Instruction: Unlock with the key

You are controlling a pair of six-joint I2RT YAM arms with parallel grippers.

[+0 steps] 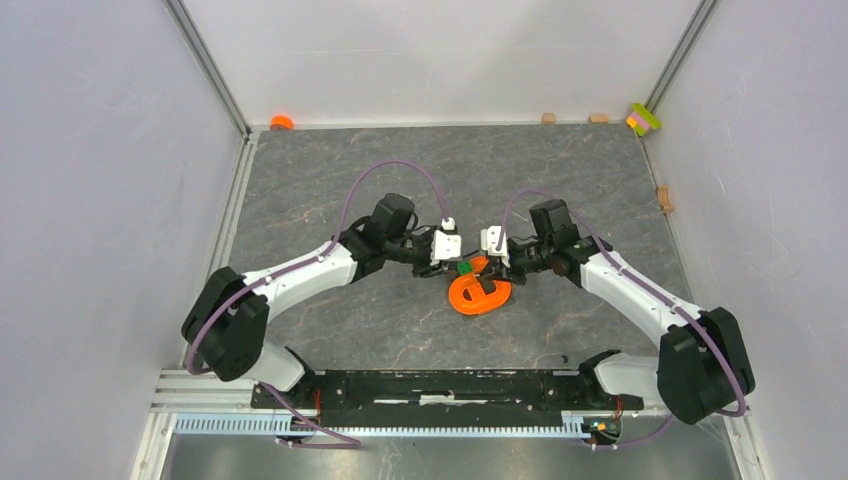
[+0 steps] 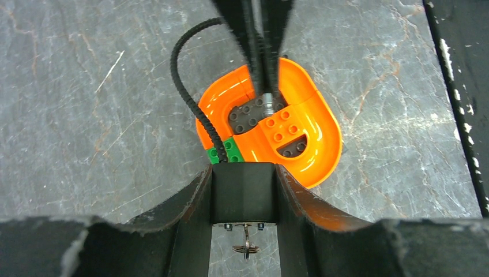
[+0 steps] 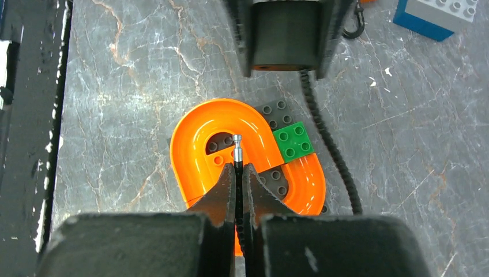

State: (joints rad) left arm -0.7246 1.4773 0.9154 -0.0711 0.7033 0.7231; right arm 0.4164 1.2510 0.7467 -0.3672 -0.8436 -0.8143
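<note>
The lock needs to go onto the bare tabletop beyond the green brick (image 2: 137,158). That spot is below and outward of my left gripper, so I need to move my left gripper down and outward next and release the lock there.
My left gripper (image 2: 243,193) is shut on a small black lock body (image 2: 242,184), held well above the table. A thin black cable (image 2: 184,86) loops out of the lock. Its silvery-tipped end (image 3: 237,147) sticks out of my right gripper (image 3: 237,168), which is shut on it over the orange ring-shaped piece (image 3: 196,144). In the top view both grippers, left (image 1: 460,260) and right (image 1: 498,266), meet tip to tip above that piece (image 1: 480,297). A thin metal stem with a small ring (image 2: 247,247) hangs under the lock; I cannot tell whether it is the key.
The orange piece and a green brick (image 3: 295,141) sit on grey plates. A blue and grey brick (image 3: 438,14) and a black hook (image 3: 354,26) lie beyond the lock. Wooden blocks (image 1: 548,118) and coloured bricks (image 1: 644,118) line the back wall. An orange cap (image 1: 282,122) sits back left.
</note>
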